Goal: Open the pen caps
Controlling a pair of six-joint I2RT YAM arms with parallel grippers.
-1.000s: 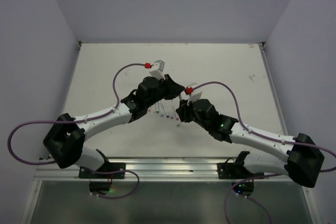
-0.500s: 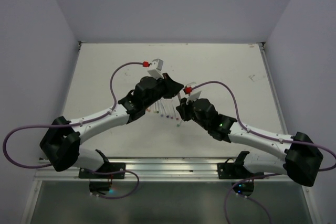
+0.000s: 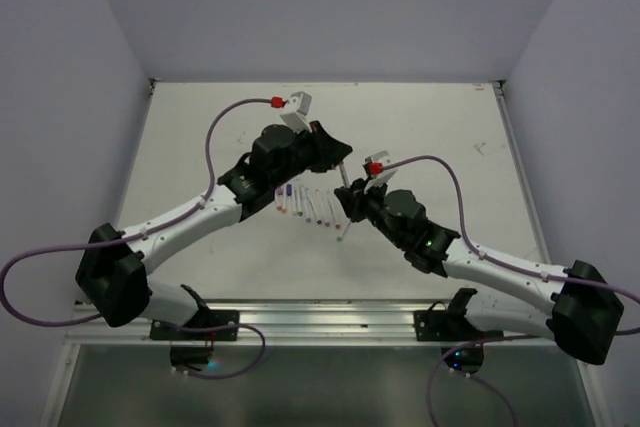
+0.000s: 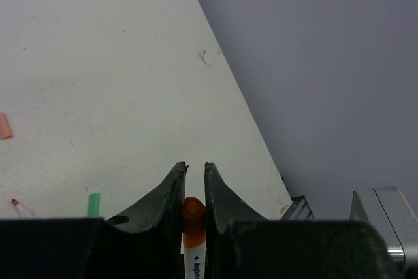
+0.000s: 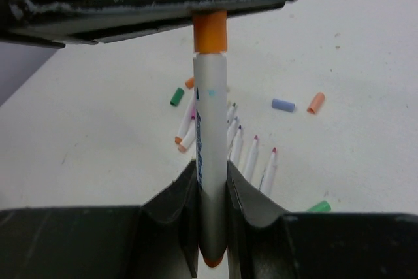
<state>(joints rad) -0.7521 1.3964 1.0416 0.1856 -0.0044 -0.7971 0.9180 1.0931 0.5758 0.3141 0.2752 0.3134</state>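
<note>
My right gripper should move away from the orange cap, which my left gripper holds, and then lower the white pen's body (image 5: 210,129) beside the row of pens.
A white pen (image 3: 345,175) with an orange cap is held in the air between my two grippers. My left gripper (image 4: 195,164) is shut on the orange cap (image 4: 193,213). My right gripper (image 5: 211,171) is shut on the white barrel (image 5: 210,129), and the orange cap (image 5: 209,31) sits on the barrel's far end inside the left jaws. In the top view the left gripper (image 3: 338,155) and right gripper (image 3: 352,197) face each other above the row of pens. Loose caps lie on the table: green (image 5: 177,96), blue (image 5: 283,104) and orange (image 5: 316,102).
Several uncapped white pens (image 3: 308,205) lie side by side on the white table (image 3: 450,137) under the grippers, also seen in the right wrist view (image 5: 251,155). A green cap (image 4: 94,204) and an orange cap (image 4: 5,126) lie to the left. Grey walls enclose the table.
Both grippers have risen and shifted toward the far side with the pen between them. The row of uncapped pens below them now shows more fully.
</note>
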